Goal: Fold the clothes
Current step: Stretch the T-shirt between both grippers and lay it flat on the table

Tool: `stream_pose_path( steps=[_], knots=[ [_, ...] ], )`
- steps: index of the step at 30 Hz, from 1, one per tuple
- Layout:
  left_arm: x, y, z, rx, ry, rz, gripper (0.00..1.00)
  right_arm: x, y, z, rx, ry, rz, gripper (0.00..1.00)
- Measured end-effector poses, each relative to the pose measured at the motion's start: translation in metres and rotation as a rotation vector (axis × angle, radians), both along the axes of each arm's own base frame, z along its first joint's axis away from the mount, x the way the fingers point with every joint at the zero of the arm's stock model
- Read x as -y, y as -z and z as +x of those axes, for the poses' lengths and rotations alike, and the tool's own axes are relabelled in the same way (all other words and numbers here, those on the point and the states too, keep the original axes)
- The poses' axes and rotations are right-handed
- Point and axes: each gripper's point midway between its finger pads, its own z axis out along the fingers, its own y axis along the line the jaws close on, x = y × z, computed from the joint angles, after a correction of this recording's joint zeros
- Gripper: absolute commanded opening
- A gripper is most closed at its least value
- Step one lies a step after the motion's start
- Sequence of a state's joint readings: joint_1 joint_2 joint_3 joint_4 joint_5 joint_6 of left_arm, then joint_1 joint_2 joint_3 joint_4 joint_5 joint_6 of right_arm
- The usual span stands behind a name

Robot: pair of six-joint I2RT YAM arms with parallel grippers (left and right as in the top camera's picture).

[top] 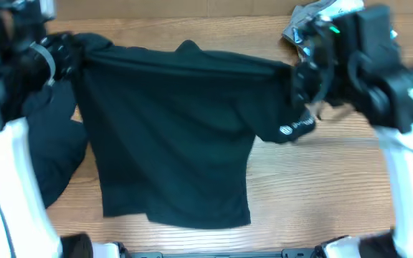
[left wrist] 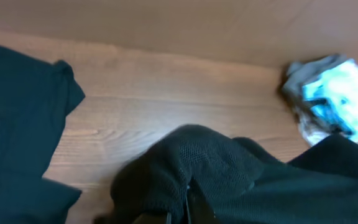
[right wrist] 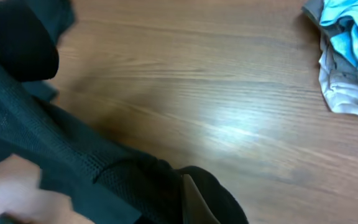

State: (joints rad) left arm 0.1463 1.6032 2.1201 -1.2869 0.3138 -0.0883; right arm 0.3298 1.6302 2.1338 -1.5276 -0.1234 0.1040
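The shirt's hem lies on the table but its top hangs raised, so I will next lower my left gripper outward toward the table's far edge (left wrist: 124, 79), laying the shirt's corner down.
A large black shirt (top: 178, 129) hangs spread between my two grippers, its lower hem resting on the wooden table (top: 321, 193). My left gripper (top: 69, 56) is shut on the shirt's top left corner, and in the left wrist view black mesh cloth (left wrist: 197, 168) bunches round the jaws of the left gripper (left wrist: 180, 214). My right gripper (top: 303, 77) is shut on the top right corner, just above a sleeve with a small white logo (top: 296, 127). In the right wrist view the shirt (right wrist: 73, 155) wraps one pale finger (right wrist: 194, 202).
A second black garment (top: 49, 150) lies crumpled at the left, also seen in the left wrist view (left wrist: 14, 124). A light blue printed garment (top: 303, 27) is heaped at the back right, behind my right arm, and shows in both wrist views (left wrist: 334, 99) (right wrist: 350, 50).
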Motion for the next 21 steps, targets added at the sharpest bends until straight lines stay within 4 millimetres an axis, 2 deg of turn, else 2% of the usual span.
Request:
stream_pose_path(
  steps=[5, 10, 13, 15, 16, 18, 19, 20, 21],
  knots=[
    [0.007, 0.068, 0.063, -0.059, 0.014, 0.072, 0.04, -0.011, 0.056, 0.068, -0.051, 0.032, -0.047, 0.04],
    [0.020, 0.127, 0.117, -0.080, 0.022, 0.136, 0.04, -0.004, 0.117, 0.152, -0.019, 0.102, -0.054, 0.04],
    [0.027, 0.159, 0.146, -0.082, 0.026, 0.156, 0.04, 0.000, 0.146, 0.191, 0.019, 0.131, -0.049, 0.04],
    [0.027, 0.176, 0.160, -0.080, 0.022, 0.164, 0.08, 0.000, 0.158, 0.208, 0.044, 0.138, -0.043, 0.04],
    [0.026, 0.184, 0.168, -0.074, 0.017, 0.169, 0.16, -0.002, 0.163, 0.218, 0.068, 0.141, -0.039, 0.15],
    [0.022, 0.197, 0.182, -0.059, -0.004, 0.185, 0.67, -0.005, 0.168, 0.235, 0.116, 0.149, -0.027, 0.94],
    [0.019, 0.201, 0.187, -0.052, -0.017, 0.195, 0.81, -0.005, 0.170, 0.240, 0.130, 0.149, -0.028, 1.00],
    [0.016, 0.205, 0.192, -0.044, -0.030, 0.206, 0.98, -0.005, 0.169, 0.244, 0.148, 0.153, -0.026, 1.00],
    [0.014, 0.206, 0.195, -0.036, -0.040, 0.214, 1.00, -0.004, 0.168, 0.247, 0.161, 0.157, -0.025, 1.00]
  ],
)
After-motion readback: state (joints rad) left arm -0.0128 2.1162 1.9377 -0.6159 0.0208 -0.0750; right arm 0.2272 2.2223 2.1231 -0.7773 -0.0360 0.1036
